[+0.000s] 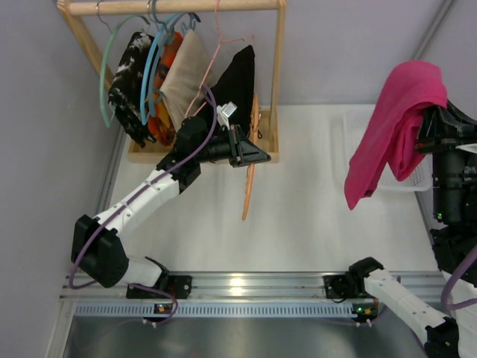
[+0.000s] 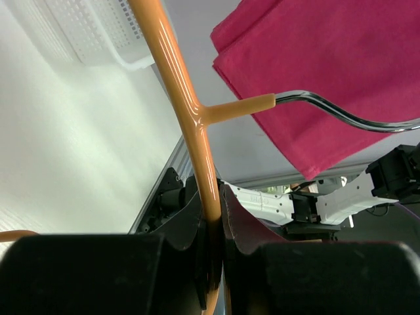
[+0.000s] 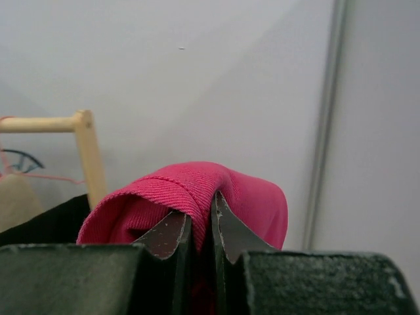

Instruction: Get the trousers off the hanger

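My right gripper tilts and moves down into the white mesh basket next and releases the magenta fold, as the trousers hang clear of the hanger.
My right gripper (image 3: 201, 223) is shut on a fold of the magenta-pink trousers (image 3: 190, 187). It holds them high at the right, where they hang down in a long drape (image 1: 395, 112). My left gripper (image 1: 250, 153) is shut on the bar of a bare orange hanger (image 2: 190, 105) in front of the rack. The hanger's thin frame points toward the table's middle (image 1: 247, 195). Its metal hook (image 2: 341, 115) crosses in front of the pink trousers (image 2: 328, 72). The black trousers (image 1: 238, 78) hang at the rack's right end, just behind my left gripper.
A wooden clothes rack (image 1: 179, 7) at the back left carries several hangers with a tan, an orange and a black-and-white garment. A white mesh basket (image 1: 417, 183) stands at the right, under the pink cloth. A metal rail (image 1: 246, 294) runs along the near edge.
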`<state>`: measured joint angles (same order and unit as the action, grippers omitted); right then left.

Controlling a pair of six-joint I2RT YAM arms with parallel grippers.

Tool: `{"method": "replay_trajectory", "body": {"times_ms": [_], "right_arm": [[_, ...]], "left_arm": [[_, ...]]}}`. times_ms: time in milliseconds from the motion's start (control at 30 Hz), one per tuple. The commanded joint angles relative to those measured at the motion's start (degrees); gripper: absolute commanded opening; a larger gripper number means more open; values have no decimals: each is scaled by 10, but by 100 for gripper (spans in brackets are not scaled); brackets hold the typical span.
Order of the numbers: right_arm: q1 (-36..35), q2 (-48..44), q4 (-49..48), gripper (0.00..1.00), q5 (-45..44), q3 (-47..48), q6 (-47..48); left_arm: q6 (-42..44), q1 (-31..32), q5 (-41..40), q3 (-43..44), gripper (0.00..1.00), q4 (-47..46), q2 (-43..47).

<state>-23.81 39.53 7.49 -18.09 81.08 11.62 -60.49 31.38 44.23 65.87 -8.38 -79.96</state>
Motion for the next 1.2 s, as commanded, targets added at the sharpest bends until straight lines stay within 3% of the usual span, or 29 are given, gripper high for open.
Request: {"method": "replay_trajectory", "body": {"times_ms": [0, 167, 400, 567, 900, 1167], "right_arm": [[21, -4, -105, 0, -121, 6, 57], [46, 5, -136, 0, -236, -47, 136], [87, 39, -172, 0, -318, -101, 194], [120, 66, -155, 0, -310, -115, 183], [275, 133, -186, 0, -198, -164, 133], [289, 241, -230, 0, -107, -186, 97]], "left_arm": [[30, 0, 19, 7, 0, -30, 33], [39, 5, 24, 13, 0, -30, 36], [43, 12, 38, 26, 0, -30, 52], [45, 12, 35, 22, 0, -30, 76], [54, 12, 32, 30, 0, -30, 107], [51, 13, 34, 32, 0, -30, 115]]}}
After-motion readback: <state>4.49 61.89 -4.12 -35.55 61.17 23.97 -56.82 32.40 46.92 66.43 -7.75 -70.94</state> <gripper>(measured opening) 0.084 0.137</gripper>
